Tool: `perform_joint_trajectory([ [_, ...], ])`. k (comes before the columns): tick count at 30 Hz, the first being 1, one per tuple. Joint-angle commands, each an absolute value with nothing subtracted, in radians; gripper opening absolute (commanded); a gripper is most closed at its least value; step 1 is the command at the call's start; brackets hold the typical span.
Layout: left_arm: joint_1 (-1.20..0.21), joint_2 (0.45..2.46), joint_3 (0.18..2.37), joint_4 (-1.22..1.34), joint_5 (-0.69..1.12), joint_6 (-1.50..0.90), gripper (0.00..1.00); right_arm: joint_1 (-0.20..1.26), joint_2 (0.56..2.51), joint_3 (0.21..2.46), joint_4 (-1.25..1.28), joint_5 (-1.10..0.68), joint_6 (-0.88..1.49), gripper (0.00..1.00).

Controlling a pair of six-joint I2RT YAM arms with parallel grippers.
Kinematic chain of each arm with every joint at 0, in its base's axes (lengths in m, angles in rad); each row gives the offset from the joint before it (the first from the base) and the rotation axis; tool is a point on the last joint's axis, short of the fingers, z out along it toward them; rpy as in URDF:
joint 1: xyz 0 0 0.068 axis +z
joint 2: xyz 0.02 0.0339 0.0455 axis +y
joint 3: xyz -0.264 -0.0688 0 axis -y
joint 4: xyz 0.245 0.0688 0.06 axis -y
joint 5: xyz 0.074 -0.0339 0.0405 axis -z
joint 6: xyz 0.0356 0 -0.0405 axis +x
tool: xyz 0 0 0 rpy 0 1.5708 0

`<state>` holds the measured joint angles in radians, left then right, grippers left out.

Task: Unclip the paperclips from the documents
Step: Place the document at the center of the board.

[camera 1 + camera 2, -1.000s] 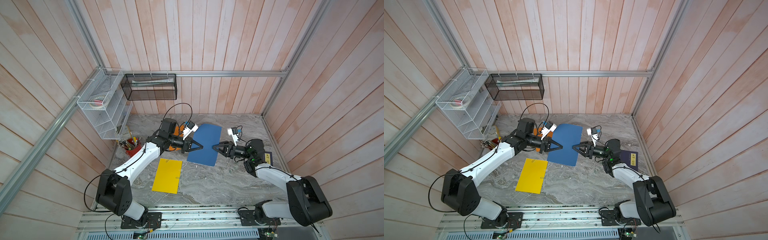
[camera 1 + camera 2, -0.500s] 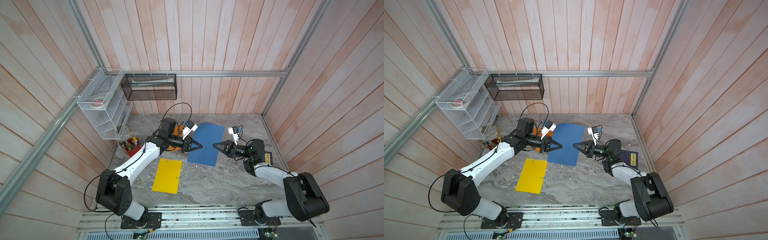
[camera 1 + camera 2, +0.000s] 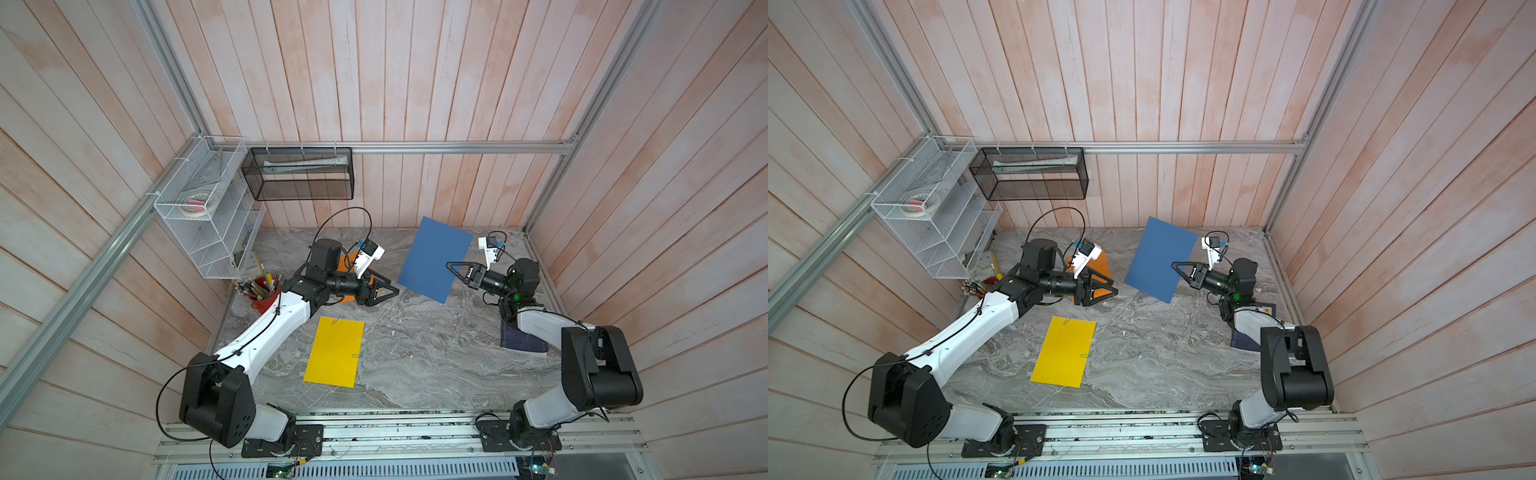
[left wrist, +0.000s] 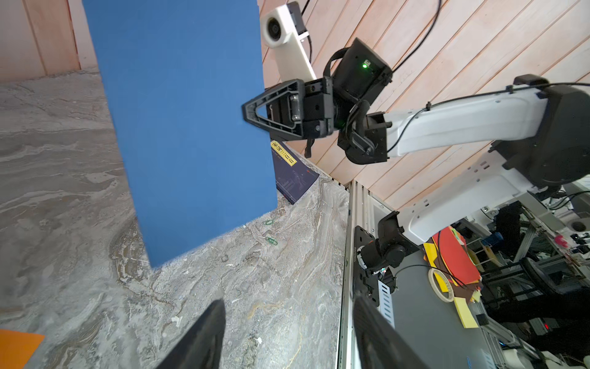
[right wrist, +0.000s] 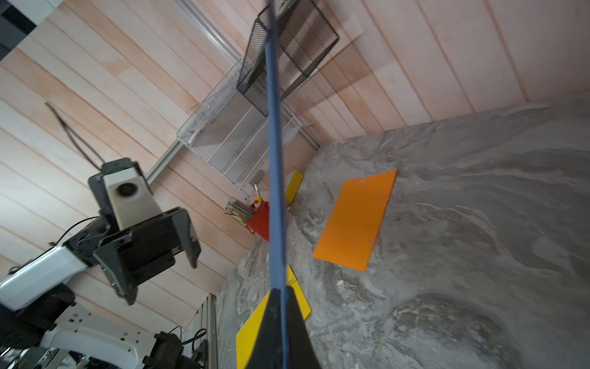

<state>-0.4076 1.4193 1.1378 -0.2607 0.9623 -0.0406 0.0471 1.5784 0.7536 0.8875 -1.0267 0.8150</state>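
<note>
The blue document should go down and outward next in my right gripper, which should then let go of the document's edge. The bare tabletop past the navy book is below and outward of that gripper.
My right gripper (image 3: 449, 266) (image 5: 281, 290) is shut on the right edge of the dark blue document (image 3: 434, 259) (image 4: 185, 127). It holds the sheet off the table, tilted up toward the back wall. To the left of the sheet, apart from it, my left gripper (image 3: 397, 291) (image 4: 287, 306) is open with nothing between its fingers. The yellow document (image 3: 334, 351) lies flat in front with two paperclips (image 3: 332, 321) on its edges. My left arm partly hides the orange document (image 5: 354, 220). Two loose green paperclips (image 4: 271, 240) lie on the table.
A navy book (image 3: 521, 340) lies under my right arm by the right wall. A red pen cup (image 3: 264, 295) stands at the left wall below a white mesh rack (image 3: 208, 216). A black mesh basket (image 3: 299, 174) hangs on the back wall.
My left gripper opened, let go of the blue sheet's left edge and drew back. My right gripper shut on the right edge and moved the sheet to the right in the air.
</note>
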Motion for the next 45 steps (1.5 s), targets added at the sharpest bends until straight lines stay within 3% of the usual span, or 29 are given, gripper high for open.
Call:
perform_joint_trajectory([
  [1, -0.403, 1.393, 1.106, -0.229, 0.928, -0.057, 0.67, -0.003, 1.648, 0.826, 0.741, -0.944, 0.726, 0.00],
  [12, -0.400, 1.355, 1.053, -0.220, 0.910, -0.070, 0.67, -0.147, 1.901, 1.054, 0.363, -0.798, 0.600, 0.00],
  [27, -0.399, 1.367, 1.053, -0.207, 0.908, -0.071, 0.67, -0.204, 2.068, 1.283, -0.070, -0.581, 0.437, 0.00],
  [30, -0.400, 1.356, 1.042, -0.194, 0.905, -0.107, 0.67, -0.206, 2.099, 1.342, -0.146, -0.544, 0.413, 0.08],
  [34, -0.400, 1.336, 1.018, -0.183, 0.888, -0.120, 0.67, -0.210, 2.112, 1.398, -0.242, -0.509, 0.381, 0.31],
  [36, -0.400, 1.333, 1.011, -0.186, 0.869, -0.118, 0.67, -0.209, 2.104, 1.399, -0.257, -0.496, 0.376, 0.37],
  [45, -0.400, 1.330, 0.976, -0.199, 0.759, -0.144, 0.67, -0.204, 2.043, 1.431, -0.334, -0.405, 0.343, 0.48],
])
